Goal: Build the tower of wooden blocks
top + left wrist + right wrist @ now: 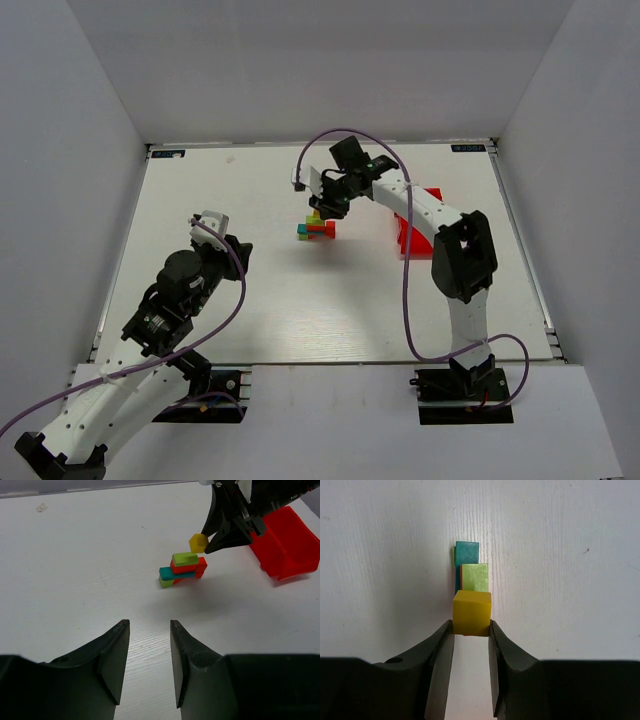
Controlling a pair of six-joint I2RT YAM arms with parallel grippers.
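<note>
The robot's right gripper will next lower the yellow cube (472, 612) and release it onto the upper lime green block (475, 578), since the cube is still hanging above that block's top.
The wood block tower (318, 228) is a small stack of red, teal and lime green blocks near the table's middle; it also shows in the left wrist view (183, 570) and from above in the right wrist view (469, 565). My right gripper (471, 626) is shut on a yellow cube (472, 612) and holds it just above the near end of the stack; the cube also shows in the left wrist view (198, 543). My left gripper (149, 625) is open and empty, high over the table, well short of the tower.
A red plastic bin (412, 235) stands right of the tower, partly under the right arm; it also shows in the left wrist view (286, 542). White walls enclose the table on three sides.
</note>
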